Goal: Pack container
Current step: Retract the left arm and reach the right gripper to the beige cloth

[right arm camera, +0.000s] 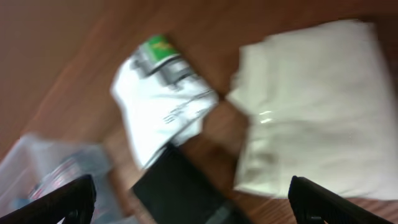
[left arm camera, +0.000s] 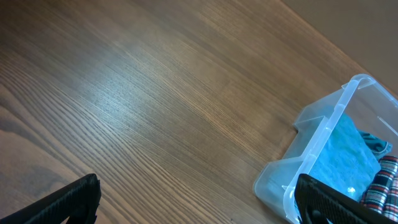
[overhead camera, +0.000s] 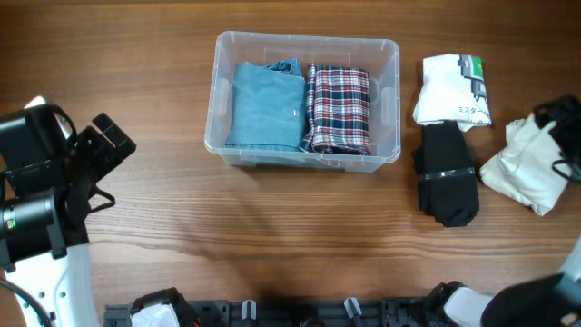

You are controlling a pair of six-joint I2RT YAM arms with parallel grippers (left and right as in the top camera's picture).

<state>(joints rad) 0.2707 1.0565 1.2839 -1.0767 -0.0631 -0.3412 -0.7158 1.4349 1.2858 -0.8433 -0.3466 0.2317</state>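
The right gripper comes down next onto the cream cloth's edge (overhead camera: 551, 188) farthest from the black cloth (overhead camera: 447, 174), since that cream cloth lies below my open, empty gripper.
The clear plastic container (overhead camera: 393, 100) stands at the table's back middle, holding a folded blue cloth (overhead camera: 263, 102) and a folded red plaid cloth (overhead camera: 340, 107). It also shows in the left wrist view (left arm camera: 317, 137). A white packaged item (overhead camera: 449, 89), a black folded cloth (overhead camera: 447, 174) and a cream cloth (overhead camera: 528, 173) lie to its right; the blurred right wrist view shows the white package (right arm camera: 161, 102), the black cloth (right arm camera: 177, 190) and the cream cloth (right arm camera: 311, 112). My left gripper (left arm camera: 199, 202) is open and empty over bare wood, left of the container. My right gripper (right arm camera: 193, 202) is open and empty above these cloths.
The table is brown wood (overhead camera: 272, 227). My left arm (overhead camera: 45, 191) stands at the left edge. My right arm (overhead camera: 567, 136) reaches in at the right edge. A black rail with fittings (overhead camera: 272, 313) runs along the front edge.
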